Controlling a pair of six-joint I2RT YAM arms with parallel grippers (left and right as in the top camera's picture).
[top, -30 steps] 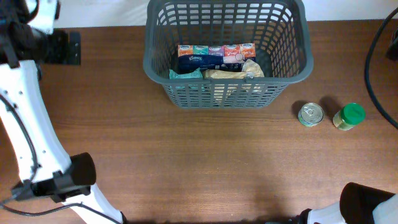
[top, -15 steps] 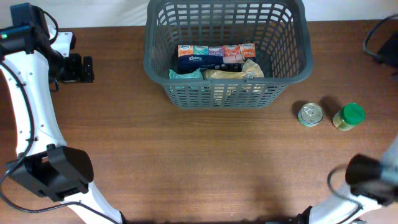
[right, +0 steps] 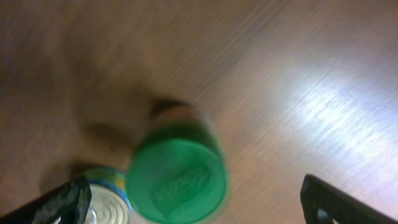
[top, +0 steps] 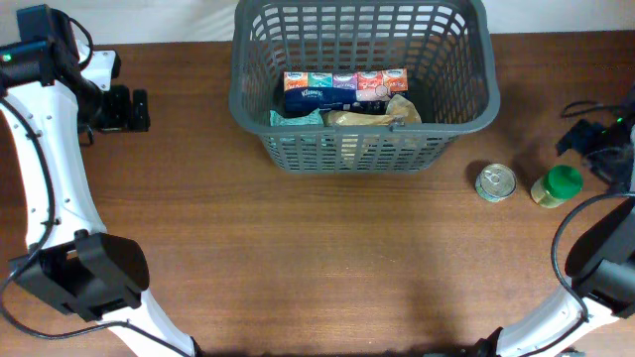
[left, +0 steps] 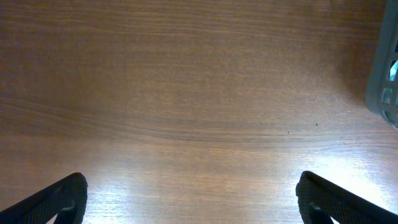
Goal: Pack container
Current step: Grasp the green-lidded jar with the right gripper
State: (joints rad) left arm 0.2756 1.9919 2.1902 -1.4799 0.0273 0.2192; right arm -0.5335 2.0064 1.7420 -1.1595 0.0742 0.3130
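The right gripper moves down and to the left in the overhead view next, around the green-lidded jar's sides, since its lid still lies below the open fingertips.
The dark grey basket (top: 363,150) stands at the table's back middle and holds a row of tissue packs (top: 344,87) and a tan bag (top: 372,118); its corner shows in the left wrist view (left: 387,74). A green-lidded jar (top: 558,184) and a small tin can (top: 495,182) stand right of the basket; both show blurred in the right wrist view, jar (right: 176,180) and can (right: 107,198). My right gripper (right: 196,202) is open, above the jar. My left gripper (left: 193,199) is open and empty over bare wood at the far left.
The left arm (top: 40,149) runs along the table's left side, its gripper end (top: 119,109) well left of the basket. The right arm (top: 600,149) comes in at the right edge, with a black cable nearby. Brown wood lies in front of the basket.
The right gripper has come forward and down from the back right edge to above the green-lidded jar. The left arm swung in earlier and has since stayed still.
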